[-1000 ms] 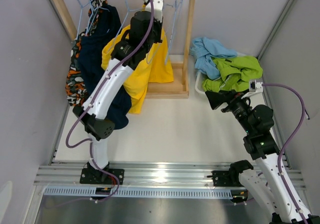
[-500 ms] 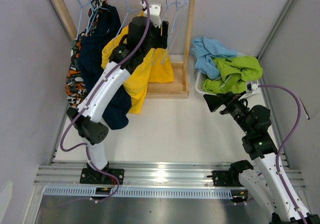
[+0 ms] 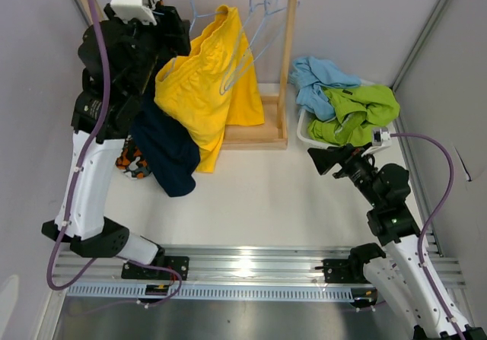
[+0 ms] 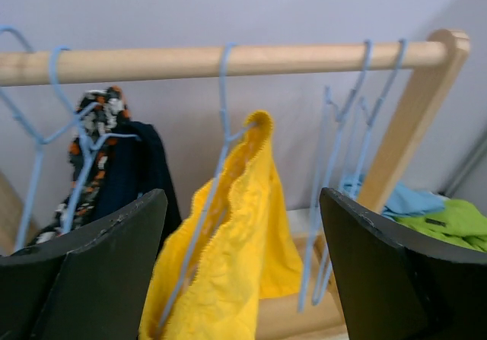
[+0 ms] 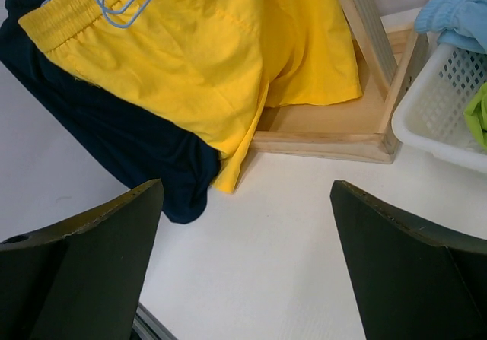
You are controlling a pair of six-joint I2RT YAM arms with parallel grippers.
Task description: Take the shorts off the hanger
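Note:
I should lower my left gripper toward the yellow shorts next and close on the hanger's sloping near wire (image 4: pixel 200 222), bare beside the shorts' waistband.
Yellow shorts (image 3: pixel 199 89) hang from a light blue wire hanger (image 4: pixel 221 119) on the wooden rail (image 4: pixel 304 55). Left of them, dark navy shorts (image 3: pixel 166 151) and camouflage shorts (image 3: pixel 131 162) hang on other hangers. Light blue shorts (image 3: pixel 318 80) and lime green shorts (image 3: pixel 354 112) lie in a white basket (image 5: pixel 437 119). My left gripper (image 3: pixel 173 36) is open at the rack's upper left. It faces the yellow shorts (image 4: pixel 236 264) from a distance and holds nothing. My right gripper (image 3: pixel 316 157) is open and empty above the table, just in front of the basket.
Two empty blue hangers (image 3: pixel 257 32) hang at the right end of the rail beside the rack's right post (image 3: pixel 288 51). The rack's wooden base (image 5: pixel 327 138) lies on the table. Grey walls close in on both sides. A metal rail (image 3: pixel 243 268) runs along the near edge.
My left gripper opened and swung away from the yellow shorts to the rack's upper left. The yellow shorts now hang uncovered. My right gripper crept slightly left.

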